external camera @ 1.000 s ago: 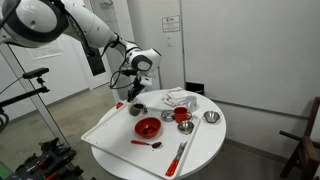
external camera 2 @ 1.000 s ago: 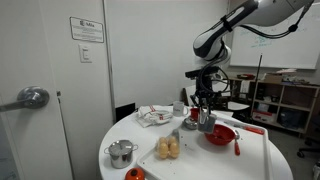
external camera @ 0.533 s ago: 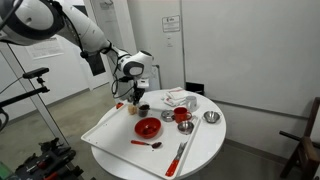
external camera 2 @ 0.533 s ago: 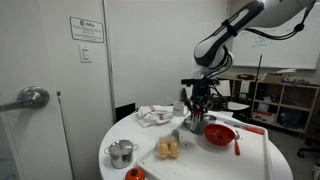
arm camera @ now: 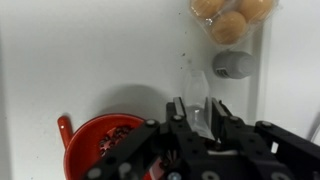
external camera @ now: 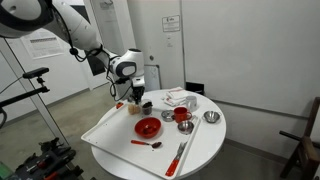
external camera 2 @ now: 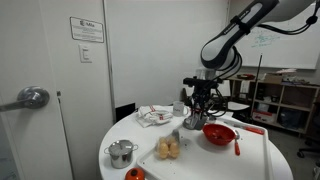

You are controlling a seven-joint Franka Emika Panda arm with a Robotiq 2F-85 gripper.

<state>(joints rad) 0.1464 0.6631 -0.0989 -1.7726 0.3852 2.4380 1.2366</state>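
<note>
I will next swing my gripper back and bring it down over the bare white tray beside the red bowl to let go of the glass, because that part of the tray is empty.
My gripper is shut on a small clear plastic cup, which fills the gap between the two fingers. In both exterior views the gripper hangs above the white tray on the round table, with the cup well off the surface. In the wrist view a red bowl lies down and to the left of the fingers. A small grey shaker and brown eggs in a plastic box lie further ahead.
On the white round table are the red bowl, a red spoon, a red knife and fork, a red cup, a metal pot, a crumpled cloth and the eggs. Shelves stand behind.
The arm has carried the clear plastic cup a short way sideways over the tray. The jaws have stayed shut on it. Nothing else on the table has moved.
</note>
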